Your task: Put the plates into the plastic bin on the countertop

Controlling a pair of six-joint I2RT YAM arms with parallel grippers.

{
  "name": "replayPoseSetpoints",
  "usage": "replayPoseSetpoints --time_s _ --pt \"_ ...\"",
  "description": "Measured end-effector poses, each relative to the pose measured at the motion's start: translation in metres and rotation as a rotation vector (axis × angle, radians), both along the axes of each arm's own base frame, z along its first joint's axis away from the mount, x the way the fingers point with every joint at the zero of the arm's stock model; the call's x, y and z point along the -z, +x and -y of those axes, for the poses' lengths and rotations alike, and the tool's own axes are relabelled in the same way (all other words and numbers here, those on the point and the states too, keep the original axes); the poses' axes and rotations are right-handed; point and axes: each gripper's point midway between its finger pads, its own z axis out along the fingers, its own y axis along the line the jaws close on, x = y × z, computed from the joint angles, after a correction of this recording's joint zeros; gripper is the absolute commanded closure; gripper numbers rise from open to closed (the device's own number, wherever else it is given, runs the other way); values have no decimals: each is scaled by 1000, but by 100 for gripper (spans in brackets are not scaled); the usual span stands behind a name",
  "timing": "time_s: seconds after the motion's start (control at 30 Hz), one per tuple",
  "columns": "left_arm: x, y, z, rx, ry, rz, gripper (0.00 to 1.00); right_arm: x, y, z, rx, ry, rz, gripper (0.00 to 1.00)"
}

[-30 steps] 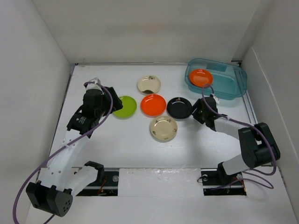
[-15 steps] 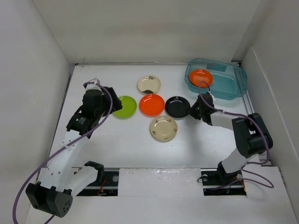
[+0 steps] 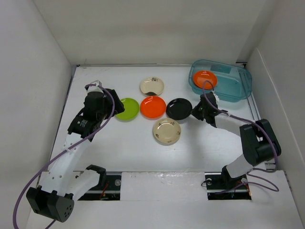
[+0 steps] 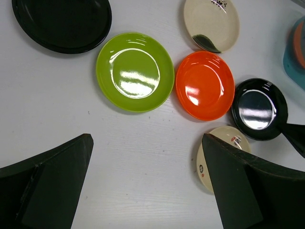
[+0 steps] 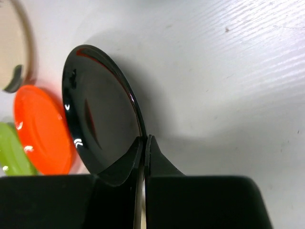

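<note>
My right gripper needs to lift the black plate next and carry it outward over the teal bin [image 3: 233, 88], then lower it onto the orange plate inside.
My right gripper [image 3: 195, 112] is shut on the right rim of a black plate [image 3: 179, 108]; the wrist view shows the rim pinched between both fingers [image 5: 145, 139]. Left of it on the white countertop [image 3: 119, 143] lie an orange plate [image 3: 153, 107] and a lime green plate [image 3: 127, 109]. One cream plate [image 3: 151, 86] lies behind them and another [image 3: 167, 131] in front. The teal plastic bin [image 3: 233, 88] at the back right holds an orange plate [image 3: 205, 78]. My left gripper [image 4: 145, 138] hangs open above bare countertop near the green plate. A second black plate [image 4: 62, 24] shows in the left wrist view.
White walls enclose the countertop on the left, back and right. The bin stands against the right wall near the back corner. Both arm bases and their cables sit at the near edge.
My right gripper closed onto the black plate's rim and shifted a little left with it. The left arm has not moved.
</note>
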Motion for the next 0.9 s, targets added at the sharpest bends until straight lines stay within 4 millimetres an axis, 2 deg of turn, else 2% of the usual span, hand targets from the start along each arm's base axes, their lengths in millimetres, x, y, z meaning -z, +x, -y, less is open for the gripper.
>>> replayPoseSetpoints --time_s 0.07,0.17,0.33,0.4,0.47,0.5,0.6,0.67,0.73,0.8,0.9 --pt "0 0 0 0 0 0 0 -16 -5 -3 -13 3 23 100" --pt "0 0 0 0 0 -1 0 -52 -5 -6 -27 26 87 100" --pt "1 -1 0 -1 2 -4 0 -135 17 -7 -25 65 249 100" --pt "1 -1 0 -1 2 -4 0 -164 33 5 9 66 310 100" --pt "1 -1 0 -1 2 -4 0 -184 53 28 68 49 348 100" --pt "1 -1 0 -1 2 -3 0 -191 66 47 114 35 363 100" --pt "1 0 -1 -4 3 -3 0 -191 98 94 224 -8 355 100" --pt "1 0 -1 -4 3 -3 0 -181 118 123 281 -31 325 100" --pt "1 0 -1 -4 4 -3 0 -169 137 144 307 -43 300 100" --pt "1 0 -1 -4 4 -3 0 -151 153 158 312 -51 259 100" --pt "1 0 -1 -4 4 -3 0 -126 171 166 302 -53 206 100"
